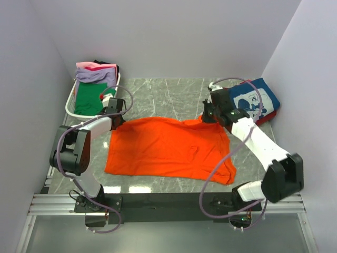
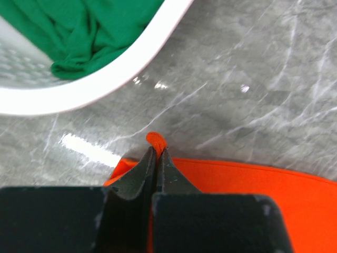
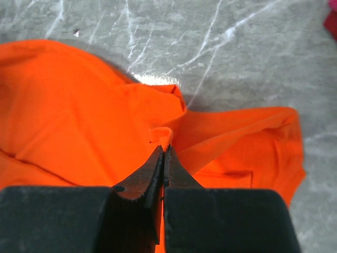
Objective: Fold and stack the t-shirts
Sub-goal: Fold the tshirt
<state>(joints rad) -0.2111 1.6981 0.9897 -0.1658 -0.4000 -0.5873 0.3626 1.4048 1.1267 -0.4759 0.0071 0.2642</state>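
Next, my left gripper draws back, away from the basket, over the orange shirt's side edge and releases the shirt's far corner, because the shirt still lies spread out.
An orange t-shirt lies spread over the middle of the marble table. My left gripper is shut on its far left corner, and a nub of orange cloth pokes out past the pinched tips of that gripper. My right gripper is shut on the shirt's far right corner; a small fold of orange t-shirt sticks up between the tips of the right gripper. More t-shirts, green, lavender and pink, sit piled in the basket. A navy printed t-shirt lies at the far right.
A white basket with small round holes stands at the far left corner, its rim close to my left gripper. Lavender walls close in the table on the left, back and right. Bare marble lies beyond the orange shirt.
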